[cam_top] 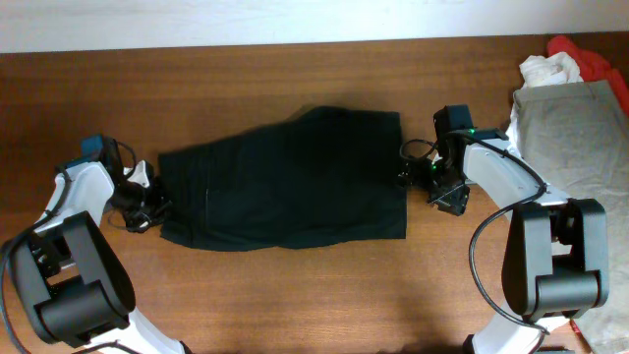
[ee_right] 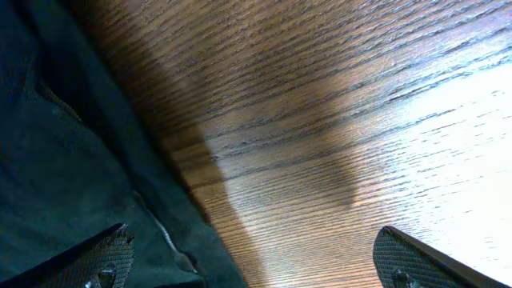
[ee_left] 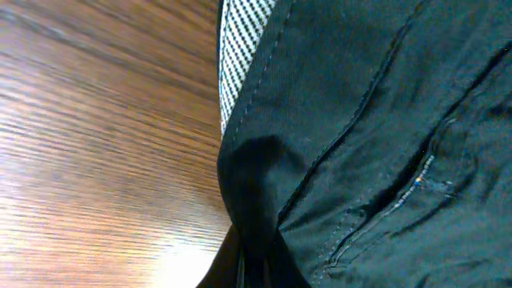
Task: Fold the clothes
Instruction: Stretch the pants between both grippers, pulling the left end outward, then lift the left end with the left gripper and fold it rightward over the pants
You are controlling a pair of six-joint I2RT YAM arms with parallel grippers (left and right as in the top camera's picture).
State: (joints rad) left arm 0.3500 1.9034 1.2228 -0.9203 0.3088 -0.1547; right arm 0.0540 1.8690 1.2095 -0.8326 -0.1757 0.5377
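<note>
The left gripper rises next, carries the pinched edge toward the right in the overhead view and releases it over the shorts' opposite end (cam_top: 375, 175), as they lie folded leg over leg but still stretched out to their full length.
A pair of black shorts (cam_top: 285, 182) lies spread flat across the middle of the wooden table. My left gripper (cam_top: 147, 208) is at its left edge, shut on a pinch of the black fabric (ee_left: 256, 240); a checked lining (ee_left: 240, 48) shows at the waistband. My right gripper (cam_top: 437, 182) is at the shorts' right edge, open, one finger over the fabric (ee_right: 88, 200) and the other over bare wood (ee_right: 416, 260), holding nothing.
A pile of clothes lies at the table's right edge: a grey garment (cam_top: 570, 128), a white one (cam_top: 550, 69) and a red one (cam_top: 595, 64). Bare wood (cam_top: 295, 295) lies in front of the shorts.
</note>
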